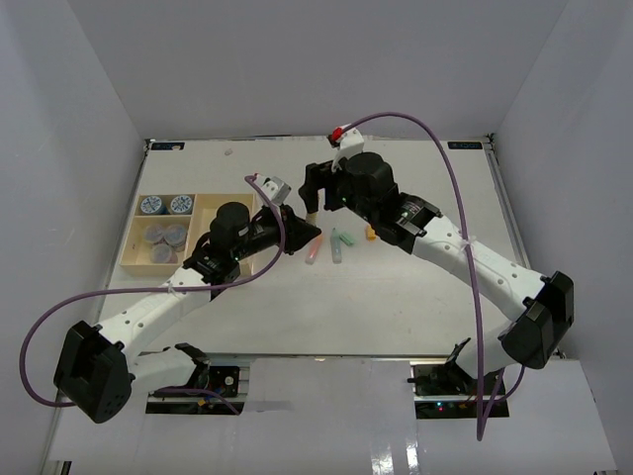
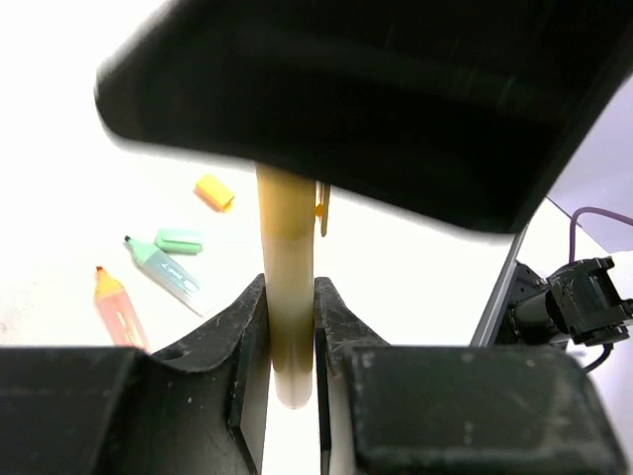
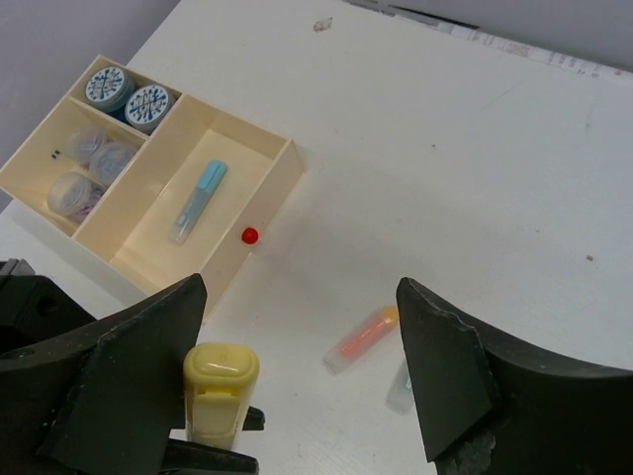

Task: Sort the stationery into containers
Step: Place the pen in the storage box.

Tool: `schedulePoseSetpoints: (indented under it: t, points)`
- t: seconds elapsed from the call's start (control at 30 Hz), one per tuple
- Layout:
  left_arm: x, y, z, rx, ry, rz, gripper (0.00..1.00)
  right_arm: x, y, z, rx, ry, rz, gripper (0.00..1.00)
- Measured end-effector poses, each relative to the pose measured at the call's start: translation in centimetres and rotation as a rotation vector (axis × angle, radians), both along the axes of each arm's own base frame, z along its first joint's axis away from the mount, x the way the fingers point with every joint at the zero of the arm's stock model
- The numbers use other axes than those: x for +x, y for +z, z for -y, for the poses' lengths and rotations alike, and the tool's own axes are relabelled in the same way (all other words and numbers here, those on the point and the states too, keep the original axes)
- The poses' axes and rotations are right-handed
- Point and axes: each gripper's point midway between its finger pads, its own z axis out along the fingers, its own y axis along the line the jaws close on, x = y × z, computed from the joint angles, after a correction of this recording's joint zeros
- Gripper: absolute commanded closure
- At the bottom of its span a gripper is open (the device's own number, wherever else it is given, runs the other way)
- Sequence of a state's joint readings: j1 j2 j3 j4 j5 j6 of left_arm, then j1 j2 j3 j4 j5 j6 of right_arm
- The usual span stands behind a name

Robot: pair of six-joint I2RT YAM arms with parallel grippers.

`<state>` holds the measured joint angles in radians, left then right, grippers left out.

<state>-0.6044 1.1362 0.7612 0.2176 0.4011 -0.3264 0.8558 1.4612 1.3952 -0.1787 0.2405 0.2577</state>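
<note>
The yellow stick (image 2: pixel 286 259) is capped, so I should first swing my left gripper over the tray's large section to get the stick down beside the blue stick.
My left gripper (image 2: pixel 290 327) is shut on a yellow stick (image 2: pixel 286 259) and holds it upright above the table, right of the tray (image 1: pixel 132 259). My right gripper (image 3: pixel 302 289) is open, and the stick's capped top (image 3: pixel 220 388) stands between its fingers, close to the left finger (image 3: pixel 129 381). The beige tray (image 3: pixel 259 194) holds two blue-lidded jars (image 3: pixel 127 95), three grey-purple jars (image 3: pixel 91 163) and a blue stick (image 3: pixel 198 201). A pink-orange stick (image 3: pixel 361 338) and a green stick (image 2: pixel 164 270) lie on the table.
A green cap (image 2: pixel 179 240) and an orange cap (image 2: pixel 214 192) lie loose near the sticks. A small red dot (image 3: pixel 250 236) shows on the tray's right wall. The two grippers (image 1: pixel 311 220) are close together, just right of the tray. White walls surround the table.
</note>
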Motion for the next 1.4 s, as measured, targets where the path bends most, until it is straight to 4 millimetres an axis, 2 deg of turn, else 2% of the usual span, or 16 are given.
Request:
schedulePoseSetpoints:
  t: [0.13,0.3,0.4,0.5,0.63,0.73,0.8,0.87,1.0,1.2,1.4]
  points:
    - [-0.1,-0.5,0.0,0.004,0.0,-0.026,0.8,1.0,1.6,1.1,0.019,-0.031,0.032,0.1]
    - [-0.1,-2.2,-0.2,0.039,0.013,-0.087,0.8,1.5,4.4,3.3,0.055,-0.092,0.096,0.02]
    - [0.1,-3.6,-0.9,0.086,0.055,-0.131,0.8,1.6,6.0,5.4,0.077,-0.142,0.141,0.05]
    - [0.6,-4.9,-2.3,0.152,0.117,-0.172,0.8,1.3,5.8,8.2,0.078,-0.195,0.16,0.08]
    - [2.4,-5.3,-5.6,0.233,0.235,-0.22,0.78,1.1,3.0,12.0,0.035,-0.264,0.146,0.1]
    - [5.7,-4.7,-10.4,0.265,0.403,-0.255,0.76,0.4,0.0,14.1,-0.018,-0.296,0.119,0.1]
    - [7.4,-5.2,-13.4,0.3,0.503,-0.295,0.74,-0.4,-1.9,14.8,-0.053,-0.293,0.098,0.1]
    - [8.7,-6.5,-16.2,0.349,0.587,-0.359,0.73,-1.1,-3.8,15.4,-0.082,-0.289,0.077,0.1]
    - [9.7,-10.3,-19.8,0.443,0.67,-0.501,0.7,-2.2,-6.8,16.0,-0.125,-0.276,0.03,0.1]
    - [9.5,-15.5,-23.1,0.526,0.722,-0.695,0.57,-3.8,-11.0,16.2,-0.17,-0.231,-0.053,0.07]
    - [10.0,-17.0,-23.4,0.547,0.722,-0.75,0.41,-4.8,-13.7,15.6,-0.191,-0.182,-0.13,0.04]
